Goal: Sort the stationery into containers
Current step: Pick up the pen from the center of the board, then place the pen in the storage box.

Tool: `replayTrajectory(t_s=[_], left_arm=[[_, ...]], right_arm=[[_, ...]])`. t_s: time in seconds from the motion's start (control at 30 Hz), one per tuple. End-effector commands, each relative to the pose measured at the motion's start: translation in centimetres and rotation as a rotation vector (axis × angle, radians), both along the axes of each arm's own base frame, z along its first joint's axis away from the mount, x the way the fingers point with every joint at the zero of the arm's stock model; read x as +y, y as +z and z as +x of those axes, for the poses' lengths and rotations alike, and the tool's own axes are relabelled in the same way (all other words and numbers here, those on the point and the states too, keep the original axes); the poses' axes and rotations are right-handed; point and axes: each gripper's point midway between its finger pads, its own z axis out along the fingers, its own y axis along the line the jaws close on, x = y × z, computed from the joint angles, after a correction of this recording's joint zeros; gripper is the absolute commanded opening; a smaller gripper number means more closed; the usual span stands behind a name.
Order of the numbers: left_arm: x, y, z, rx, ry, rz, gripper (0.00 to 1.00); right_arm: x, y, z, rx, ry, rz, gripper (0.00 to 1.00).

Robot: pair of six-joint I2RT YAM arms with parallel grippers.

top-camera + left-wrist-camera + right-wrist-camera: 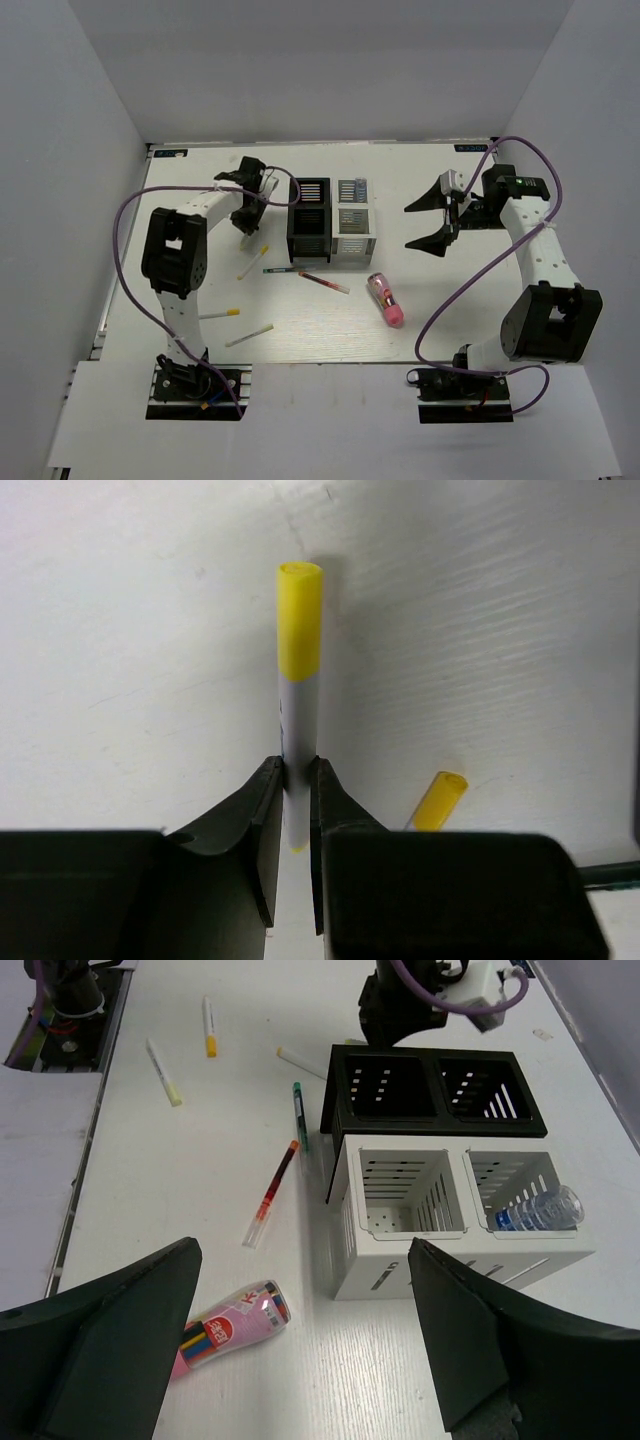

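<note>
I will lift my left gripper, move it toward the right in the top view and lower it over the far black bin to let go of the stick, because that bin is empty.
My left gripper is shut on a thin white stick with a yellow tip, pinching it near its near end; the stick points away from the wrist. In the top view this gripper is left of the containers, two black bins and two white ones. My right gripper stands wide open to their right, holding nothing. On the table lie three more sticks, a dark pen, a red pen and a pink tube. A clear blue-capped tube lies in a white bin.
White walls close in the table on the left, back and right. Purple cables loop from both arms over the table. The other white bin and both black bins show nothing inside. Another stick's yellow tip lies just right of my left fingers.
</note>
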Motion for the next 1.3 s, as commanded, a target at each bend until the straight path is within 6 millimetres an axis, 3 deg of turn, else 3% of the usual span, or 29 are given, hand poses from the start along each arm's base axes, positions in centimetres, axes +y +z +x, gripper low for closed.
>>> replayTrajectory(t_s=[0.0, 0.2, 0.33, 0.43, 0.57, 0.63, 0.67, 0.93, 0.97, 1.0, 1.13, 1.27], left_arm=[[-1.1, 6.4, 2.3, -0.202, 0.036, -0.095, 0.0], [-2.1, 10.1, 3.1, -0.307, 0.056, -0.179, 0.0], [-3.3, 14.2, 3.9, -0.42, 0.049, -0.275, 0.0], [-5.1, 17.8, 3.7, -0.5, 0.016, -0.403, 0.0], [-10.2, 22.3, 3.3, -0.613, -0.128, -0.66, 0.0], [-11.3, 22.7, 3.2, -0.614, -0.135, -0.737, 0.0], [-12.0, 24.0, 3.5, -0.648, -0.164, -0.782, 0.0], [-13.8, 22.5, 5.1, -0.72, -0.157, -0.899, 0.0], [-14.0, 23.0, 5.3, -0.748, -0.159, -0.919, 0.0], [-14.1, 21.7, 5.6, -0.728, -0.145, -0.922, 0.0], [-15.1, 21.7, 6.2, -0.751, -0.17, -0.953, 0.0], [-17.0, 20.1, 6.7, -0.702, -0.184, -0.954, 0.0]], right_arm=[[0.0, 0.6, -0.5, -0.017, -0.001, 0.017, 0.9], [0.1, 0.4, -0.6, -0.011, 0.0, 0.025, 0.9], [0.1, 0.5, -0.7, -0.011, 0.0, 0.028, 0.9], [0.0, 0.2, -0.6, -0.005, 0.0, 0.022, 0.9], [0.0, 0.1, -0.4, 0.001, 0.0, 0.024, 0.9], [0.0, -0.1, -0.3, 0.014, -0.001, 0.026, 0.9], [0.0, -0.3, -0.3, 0.017, -0.001, 0.025, 0.9], [0.0, -0.9, -0.3, 0.025, 0.001, 0.016, 0.9], [0.0, -1.0, -0.3, 0.025, 0.001, 0.017, 0.9], [0.0, -1.1, -0.3, 0.031, 0.001, 0.018, 0.9], [0.0, -1.4, 0.0, 0.039, 0.001, 0.018, 0.9], [0.0, -1.7, 0.0, 0.047, 0.003, 0.019, 0.9]])
